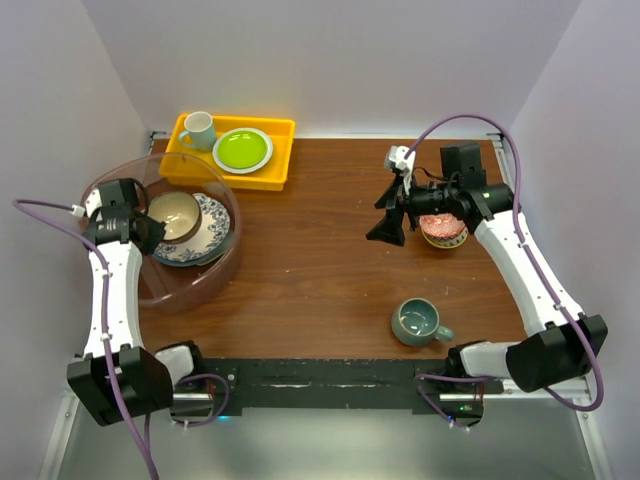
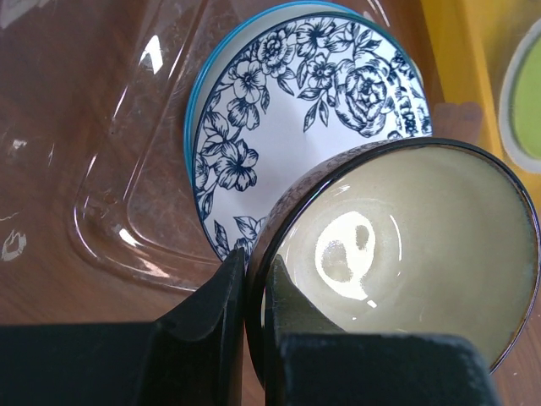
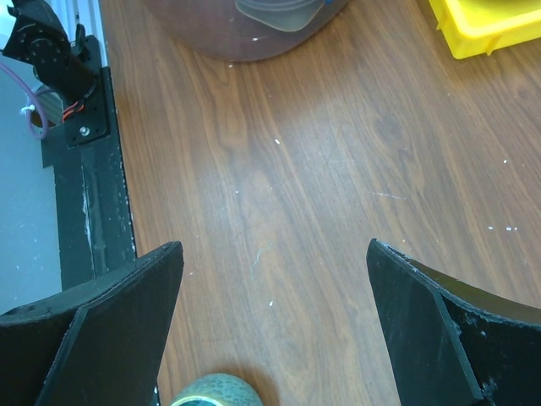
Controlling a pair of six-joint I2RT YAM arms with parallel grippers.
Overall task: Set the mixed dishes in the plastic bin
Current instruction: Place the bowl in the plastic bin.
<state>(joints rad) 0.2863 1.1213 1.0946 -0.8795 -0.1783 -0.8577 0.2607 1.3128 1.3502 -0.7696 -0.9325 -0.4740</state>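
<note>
The bowl still hangs off-center above the floral plate (image 1: 200, 231), so I need to move my left gripper down onto the plate and shift it to the right in the top view.
The plastic bin (image 1: 165, 292) stands at the table's left, with a blue-rimmed floral plate (image 1: 212, 236) lying in it. My left gripper (image 1: 150, 232) is inside the bin, shut on the rim of the cream-tan bowl (image 1: 176, 213), which it holds over the plate. The left wrist view shows that gripper (image 2: 255, 264) pinching the bowl's (image 2: 406, 245) dark rim above the plate (image 2: 287, 110). At the right, my right gripper (image 1: 388, 228) hangs open over bare wood, just left of the small reddish bowl (image 1: 445, 232). A teal mug (image 1: 416, 321) stands upright near the front, and its rim (image 3: 215, 391) shows below the open right gripper (image 3: 275, 262).
At the back left, touching the bin, a yellow tray (image 1: 265, 172) carries a white mug (image 1: 198, 130) and a lime-green plate (image 1: 242, 150). Bare wood lies between the bin and the right gripper. White walls close in the table on three sides.
</note>
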